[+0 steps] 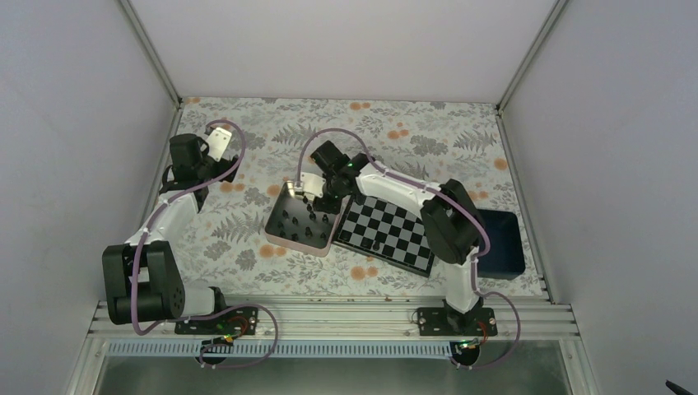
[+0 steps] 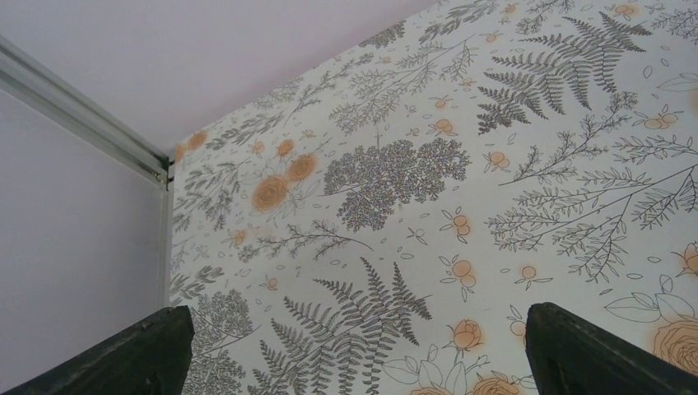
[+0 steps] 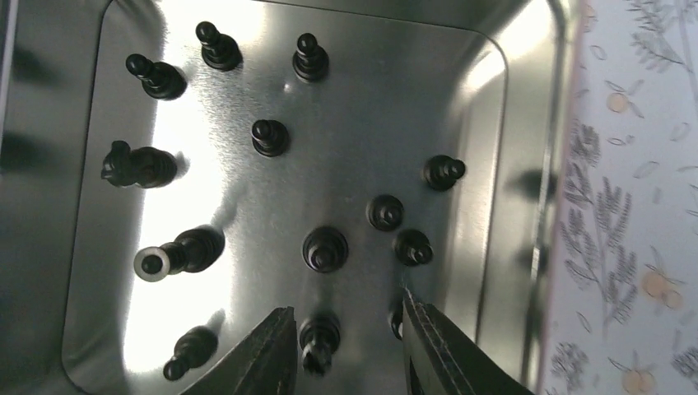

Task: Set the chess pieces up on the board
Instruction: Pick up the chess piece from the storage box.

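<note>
My fingertips stop short of the black piece beyond the one between them, so next my right gripper should lower and shift away from the board.
Several tiny black chess pieces stand or lie in a silver metal tin, which sits left of the board in the top view. My right gripper is open and reaches down into the tin. One black piece stands between its fingers, close to the left finger; I cannot tell whether they touch. My left gripper is open and empty over the flowered cloth at the far left. At least one black piece stands on the board, near its near edge.
A dark blue tray stands right of the board, partly behind the right arm. The flowered cloth covers the table. White walls close in the far side and both sides; a metal rail runs along the near edge.
</note>
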### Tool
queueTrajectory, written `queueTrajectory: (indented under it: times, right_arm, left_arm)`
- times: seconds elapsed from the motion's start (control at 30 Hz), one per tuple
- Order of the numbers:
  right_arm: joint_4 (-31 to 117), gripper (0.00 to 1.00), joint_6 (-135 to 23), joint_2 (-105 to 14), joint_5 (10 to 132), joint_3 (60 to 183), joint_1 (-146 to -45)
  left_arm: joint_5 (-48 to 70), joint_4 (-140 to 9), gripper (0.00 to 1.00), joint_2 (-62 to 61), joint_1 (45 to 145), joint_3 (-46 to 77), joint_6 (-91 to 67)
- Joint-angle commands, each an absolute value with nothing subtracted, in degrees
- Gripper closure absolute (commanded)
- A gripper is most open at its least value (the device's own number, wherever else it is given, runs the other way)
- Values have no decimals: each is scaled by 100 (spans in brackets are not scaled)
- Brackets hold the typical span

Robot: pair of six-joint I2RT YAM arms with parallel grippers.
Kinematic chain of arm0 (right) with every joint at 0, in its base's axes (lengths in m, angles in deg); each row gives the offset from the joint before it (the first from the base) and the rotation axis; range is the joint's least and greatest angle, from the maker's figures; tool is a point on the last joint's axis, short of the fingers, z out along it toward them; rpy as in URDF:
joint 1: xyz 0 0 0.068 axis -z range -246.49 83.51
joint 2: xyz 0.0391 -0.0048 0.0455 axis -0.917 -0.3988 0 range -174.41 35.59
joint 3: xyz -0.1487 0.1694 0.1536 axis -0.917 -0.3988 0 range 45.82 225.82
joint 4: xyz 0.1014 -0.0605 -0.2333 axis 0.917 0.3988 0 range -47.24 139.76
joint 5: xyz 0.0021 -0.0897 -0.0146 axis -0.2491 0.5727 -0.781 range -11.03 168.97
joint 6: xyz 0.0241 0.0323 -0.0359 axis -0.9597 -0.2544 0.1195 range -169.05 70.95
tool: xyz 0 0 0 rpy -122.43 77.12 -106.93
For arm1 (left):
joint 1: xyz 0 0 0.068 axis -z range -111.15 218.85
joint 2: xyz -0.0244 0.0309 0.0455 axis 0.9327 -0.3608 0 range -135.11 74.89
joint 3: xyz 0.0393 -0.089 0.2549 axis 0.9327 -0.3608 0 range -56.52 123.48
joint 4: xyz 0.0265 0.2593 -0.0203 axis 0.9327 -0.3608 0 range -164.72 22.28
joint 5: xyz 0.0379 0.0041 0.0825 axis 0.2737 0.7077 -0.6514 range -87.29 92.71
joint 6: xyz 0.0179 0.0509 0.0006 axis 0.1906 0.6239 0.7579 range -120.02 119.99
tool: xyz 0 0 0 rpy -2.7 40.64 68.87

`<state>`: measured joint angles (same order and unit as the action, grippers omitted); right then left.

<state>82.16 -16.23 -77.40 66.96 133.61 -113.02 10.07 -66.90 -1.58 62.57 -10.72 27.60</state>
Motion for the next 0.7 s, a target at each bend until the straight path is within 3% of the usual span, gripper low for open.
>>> queueTrajectory:
  times: [0.0,0.67]
  right_arm:
    - [8284,65,-1583,-8046,6461,13654,-11398]
    - [8236,63,-1527,-8633,6342,13864,-11522]
  left_arm:
    - [1108,-6544,0,-62,6213,-1152,2748]
    - [1168,-6501,0,-63,6222,-1195,2735]
